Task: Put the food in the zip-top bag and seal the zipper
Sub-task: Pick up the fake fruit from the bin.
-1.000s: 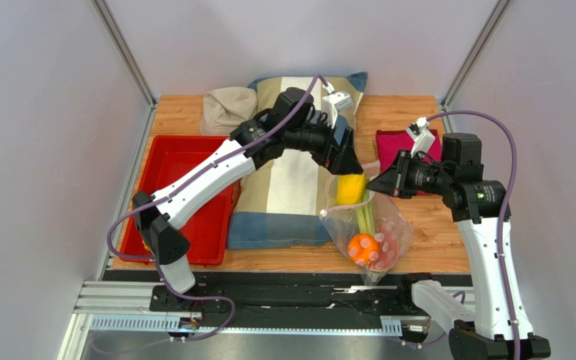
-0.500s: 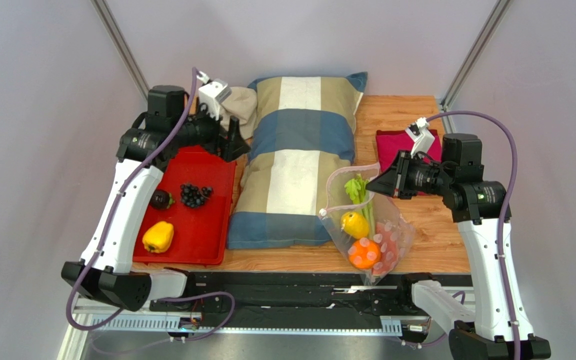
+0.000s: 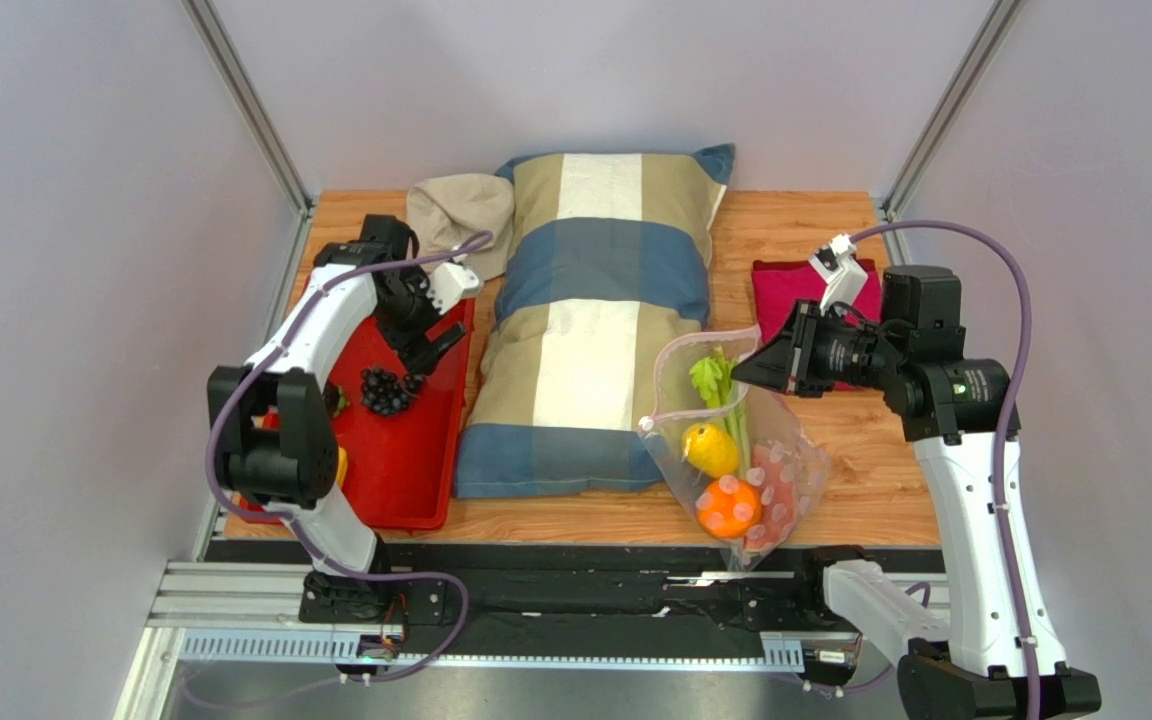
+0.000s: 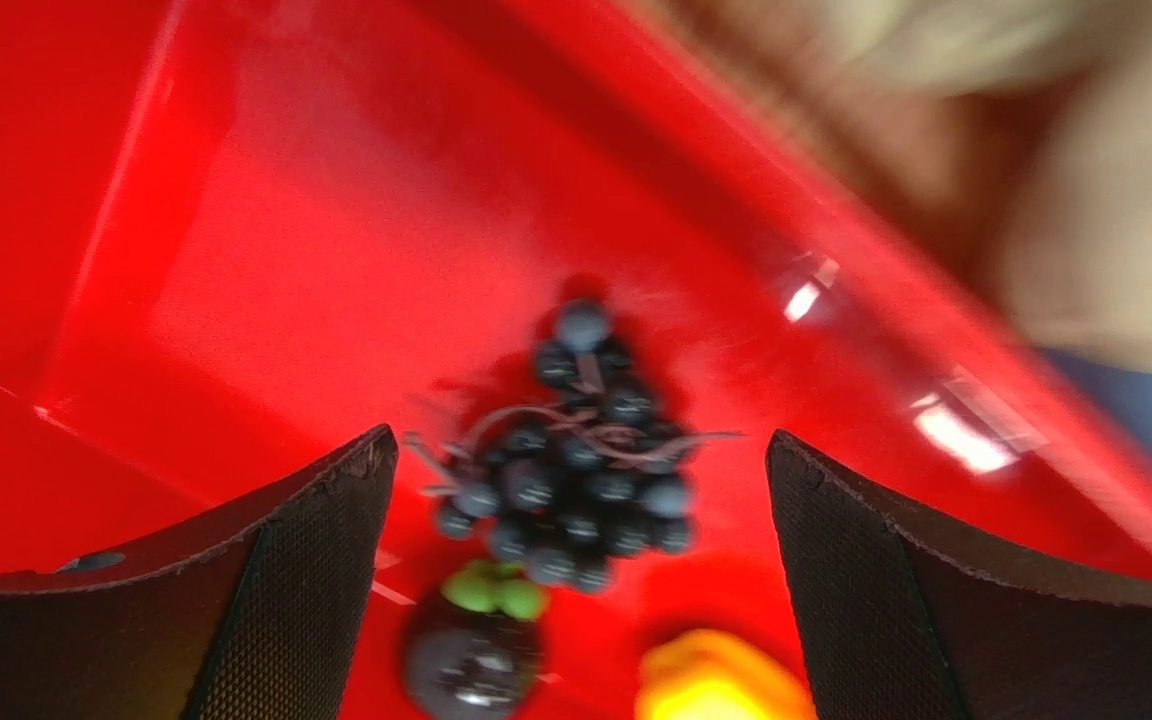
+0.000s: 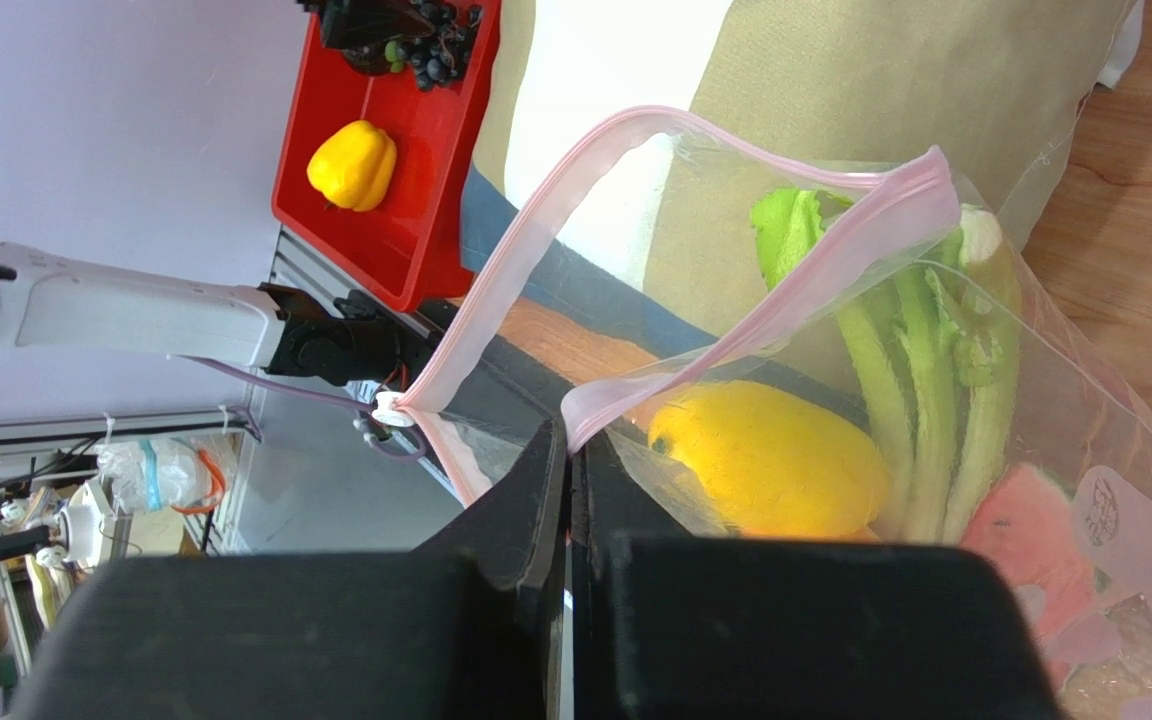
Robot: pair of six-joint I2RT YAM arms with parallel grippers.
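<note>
Next, my left gripper comes down and back toward my base to close across the dark grape cluster [image 3: 390, 392] [image 4: 582, 465], which lies below, framed between the gripper's open fingers.
The clear zip-top bag [image 3: 805, 458] hangs open at the pillow's right edge. My right gripper [image 3: 752, 369] is shut on its pink zipper strip [image 5: 778, 293], which is pinched between the jaws [image 5: 569, 435]. Inside are the celery [image 5: 913, 390], a lemon [image 5: 770, 458], the orange [image 3: 726, 506] and the reddish slice [image 5: 1025, 533]. My left gripper [image 3: 425, 348] is open low over the red tray, its jaws either side of the dark grape cluster [image 4: 582, 465]. A dark round fruit [image 4: 473, 660] lies just left of the grapes and a yellow pepper [image 4: 717, 683] nearer the front of the tray.
The red tray [image 3: 409, 465] lies at the left. A striped pillow [image 3: 597, 330] fills the middle. A beige cloth [image 3: 455, 210] lies behind the tray and a magenta cloth [image 3: 800, 285] behind my right gripper. The left forearm hides the tray's near part.
My left arm let a lemon go into the bag, swung left to the tray and came down over the grapes. My right gripper has kept hold of the strip.
</note>
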